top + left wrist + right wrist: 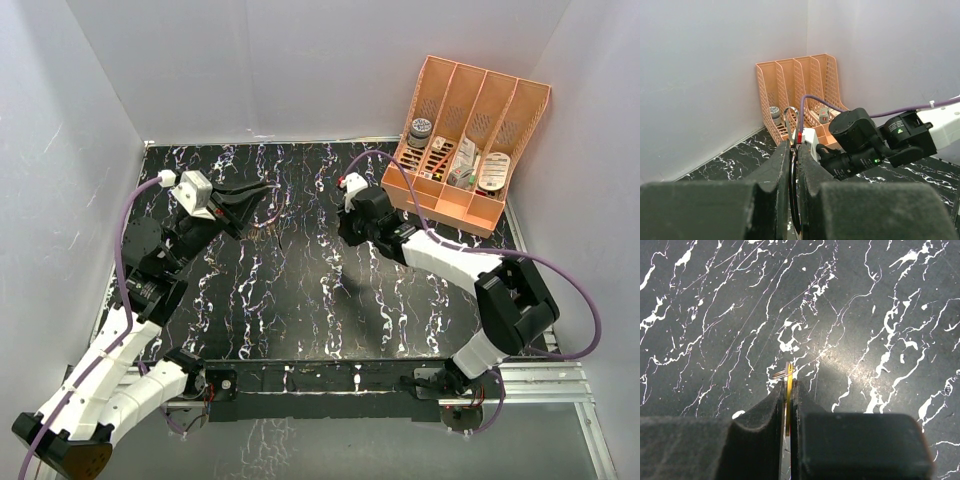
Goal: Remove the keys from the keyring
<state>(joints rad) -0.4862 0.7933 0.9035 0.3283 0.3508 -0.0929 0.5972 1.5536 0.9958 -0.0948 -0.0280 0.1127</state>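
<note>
I will move my right gripper down toward it next and open the gripper there.
My left gripper point(268, 188) is raised over the far left of the table. In the left wrist view it point(794, 146) is shut on the keyring point(792, 189), a thin wire ring seen edge-on, with a silvery loop rising above the fingertips. My right gripper point(347, 238) is apart from it, at mid-table, facing down. In the right wrist view it point(788, 384) is shut on a yellow key point(789, 400) tag, held edge-on. A small thin wire loop point(782, 373) sits at the key tag's tip. The keys are not visible.
An orange slotted organizer point(470, 140) stands at the back right, holding a grey-lidded jar point(420, 128) and small items; it also shows in the left wrist view point(790, 85). White walls enclose the black marbled table point(300, 300). The right arm's wrist point(860, 140) is close ahead of my left gripper.
</note>
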